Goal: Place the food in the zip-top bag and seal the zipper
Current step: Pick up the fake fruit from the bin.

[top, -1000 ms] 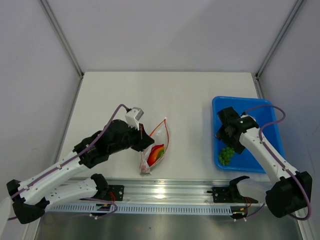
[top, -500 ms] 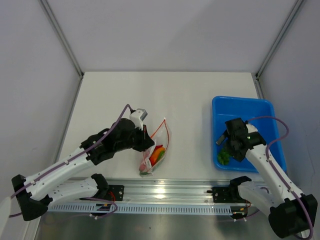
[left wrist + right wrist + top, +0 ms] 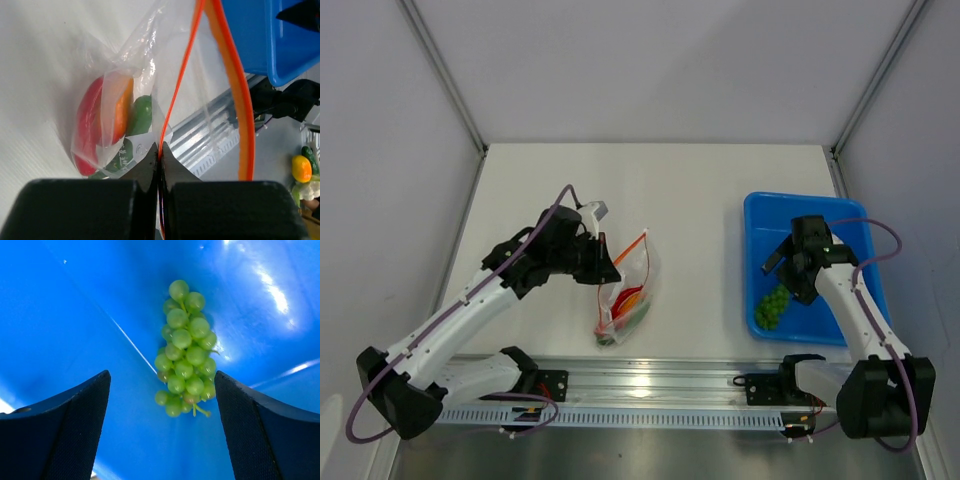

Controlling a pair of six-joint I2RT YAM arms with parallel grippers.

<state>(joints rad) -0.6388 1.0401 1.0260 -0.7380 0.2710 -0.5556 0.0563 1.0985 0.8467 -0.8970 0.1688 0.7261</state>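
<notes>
The stem end of the grapes is nearest my open fingertips. My right gripper will go down into the blue tray (image 3: 840,215) around the middle of the bunch.
The clear zip-top bag (image 3: 625,295) hangs from my left gripper (image 3: 612,272), which is shut on one side of its orange-red zipper (image 3: 176,92) and holds the mouth open. Inside the bag lie a red pepper piece (image 3: 89,120), an orange carrot piece (image 3: 121,107) and a green piece (image 3: 141,114). The bunch of green grapes (image 3: 185,352) lies in the blue tray (image 3: 840,215), also seen from above (image 3: 773,306). My right gripper (image 3: 782,262) is open and empty, its fingers (image 3: 75,415) spread on either side of the grapes, just above them.
The blue tray stands at the right of the white table. A metal rail (image 3: 650,385) runs along the near edge. Other toy foods (image 3: 302,167) lie beyond the table edge in the left wrist view.
My right gripper moved down from the tray's near corner and moved farther back; the grapes lie uncovered below it. My left gripper lowered the bag's mouth slightly and shifted left.
</notes>
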